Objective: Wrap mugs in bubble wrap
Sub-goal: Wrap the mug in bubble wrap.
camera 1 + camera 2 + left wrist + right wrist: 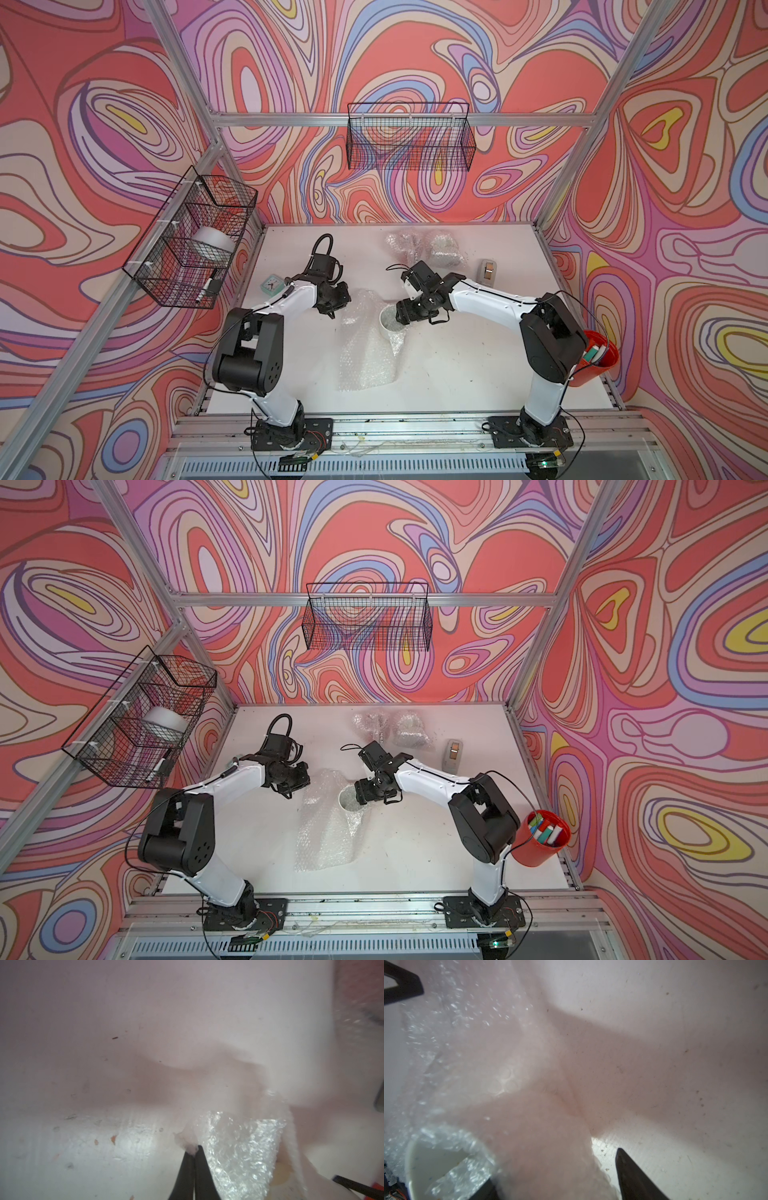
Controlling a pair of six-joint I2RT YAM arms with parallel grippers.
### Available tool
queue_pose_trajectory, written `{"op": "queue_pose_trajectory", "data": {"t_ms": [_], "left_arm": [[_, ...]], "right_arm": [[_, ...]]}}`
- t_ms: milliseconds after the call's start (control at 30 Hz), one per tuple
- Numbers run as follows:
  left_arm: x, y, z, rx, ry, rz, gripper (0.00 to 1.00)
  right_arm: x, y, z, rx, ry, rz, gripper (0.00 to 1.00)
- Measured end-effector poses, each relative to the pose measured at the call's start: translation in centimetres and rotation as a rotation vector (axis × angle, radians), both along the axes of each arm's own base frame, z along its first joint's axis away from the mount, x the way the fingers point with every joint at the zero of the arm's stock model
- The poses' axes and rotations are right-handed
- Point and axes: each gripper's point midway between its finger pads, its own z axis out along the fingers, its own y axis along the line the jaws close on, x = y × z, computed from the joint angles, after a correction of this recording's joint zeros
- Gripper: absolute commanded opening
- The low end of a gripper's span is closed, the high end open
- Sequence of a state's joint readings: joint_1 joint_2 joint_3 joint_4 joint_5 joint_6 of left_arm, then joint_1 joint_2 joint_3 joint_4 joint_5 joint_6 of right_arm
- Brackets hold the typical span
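Note:
The robot's left gripper next needs to pull the bubble wrap corner over to the mug's opening (390, 317), tuck it in and release it, since this corner still spreads beside the mug.
A white mug (390, 328) (348, 802) stands upright on a clear bubble wrap (365, 357) (324, 837) sheet in the middle of the table. Some wrap lies inside the mug (436, 1167). My left gripper (332, 313) (194, 1150) is shut on a corner of the bubble wrap (239, 1151), left of the mug. My right gripper (401, 318) (556, 1180) is at the mug's right rim with its jaws wide apart. One finger (483, 1190) is by the mug's mouth. The other finger (633, 1176) stands clear over the table. A blurred, wrap-covered side of the mug lies between them.
Two wrapped bundles (403, 243) (446, 249) lie at the back of the table. A grey tape dispenser (488, 272) is at the back right and a mint clock (271, 286) at the left. A red cup (596, 357) hangs at the right edge. Wire baskets (191, 241) (409, 137) hang on the walls.

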State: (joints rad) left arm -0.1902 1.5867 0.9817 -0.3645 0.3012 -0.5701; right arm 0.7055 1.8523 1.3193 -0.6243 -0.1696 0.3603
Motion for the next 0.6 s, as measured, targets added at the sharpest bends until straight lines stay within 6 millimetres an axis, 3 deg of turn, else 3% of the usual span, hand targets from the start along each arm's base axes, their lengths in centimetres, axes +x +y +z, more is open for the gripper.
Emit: {"op": "queue_pose_trajectory", "data": {"t_ms": [167, 267, 467, 600], "left_arm": [[-1.1, -3.1, 5.0, -0.177, -0.155, -0.055, 0.0], [-2.2, -5.7, 6.7, -0.259, -0.198, -0.124, 0.0], [-5.2, -10.6, 6.9, -0.361, -0.179, -0.257, 0.0], [-6.9, -12.7, 6.8, -0.378, -0.157, -0.318, 0.0]], "right_arm": [[-0.1, 0.2, -0.2, 0.0, 0.006, 0.002, 0.72], [-0.1, 0.2, -0.2, 0.001, 0.01, -0.002, 0.71], [-0.1, 0.3, -0.3, 0.007, 0.019, -0.013, 0.72], [-0.2, 0.4, -0.2, 0.019, 0.03, -0.028, 0.71]]}}
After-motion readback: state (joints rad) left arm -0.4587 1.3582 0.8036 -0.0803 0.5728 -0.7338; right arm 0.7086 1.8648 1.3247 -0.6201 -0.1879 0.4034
